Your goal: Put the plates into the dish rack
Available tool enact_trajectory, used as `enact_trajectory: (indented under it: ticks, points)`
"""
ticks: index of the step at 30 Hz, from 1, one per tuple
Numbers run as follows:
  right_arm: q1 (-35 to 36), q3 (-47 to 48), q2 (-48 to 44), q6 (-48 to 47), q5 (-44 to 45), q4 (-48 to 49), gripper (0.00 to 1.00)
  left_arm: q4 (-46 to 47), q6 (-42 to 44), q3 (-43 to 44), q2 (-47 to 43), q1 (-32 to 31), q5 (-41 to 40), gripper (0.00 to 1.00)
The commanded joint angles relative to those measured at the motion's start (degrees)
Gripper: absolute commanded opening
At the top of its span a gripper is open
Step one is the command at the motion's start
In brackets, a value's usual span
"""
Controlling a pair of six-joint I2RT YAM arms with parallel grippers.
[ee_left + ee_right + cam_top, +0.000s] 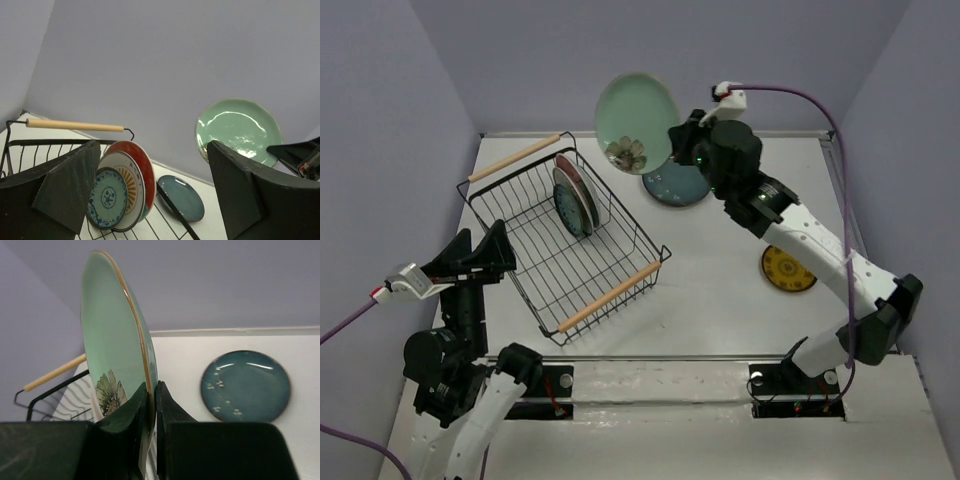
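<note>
My right gripper will swing down and left in the top view and release its mint plate in the rack's slots (545, 213) beside the small teal plate, as they are empty.
My right gripper (676, 137) is shut on the rim of the pale mint plate (635, 120), held on edge in the air beyond the far right corner of the black wire dish rack (520, 196); it also shows in the right wrist view (107, 340) and the left wrist view (237, 127). Three plates stand upright in the rack: red (139, 162), cream-orange (131, 187), small teal patterned (106, 197). The dark teal plate (678, 186) lies flat on the table under the held plate. The small yellow plate (786, 270) lies at the right. My left gripper (492, 256) is open and empty at the rack's near left side.
The rack has two wooden rod handles, one at the far left (514, 157) and one at the near right (610, 297). Grey walls close in the table at the back and both sides. The right arm's purple cable (800, 95) loops above the table.
</note>
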Motion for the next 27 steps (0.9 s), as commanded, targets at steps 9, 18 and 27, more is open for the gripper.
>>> enact_trajectory:
  ticks: [9, 18, 27]
  points:
    - [23.66, 42.91, 31.39, -9.3, 16.09, -0.94, 0.07, 2.57, -0.14, 0.15, -0.57, 1.31, -4.36, 0.99]
    - [28.59, 60.94, 48.88, -18.16, 26.46, -3.32, 0.07, 1.43, -0.84, 0.68, -2.85, 1.13, -5.94, 0.99]
    - [30.35, 65.51, 59.87, -36.27, 36.84, 12.65, 0.07, 1.52, -1.11, 0.68, -3.03, 0.52, -5.59, 0.99]
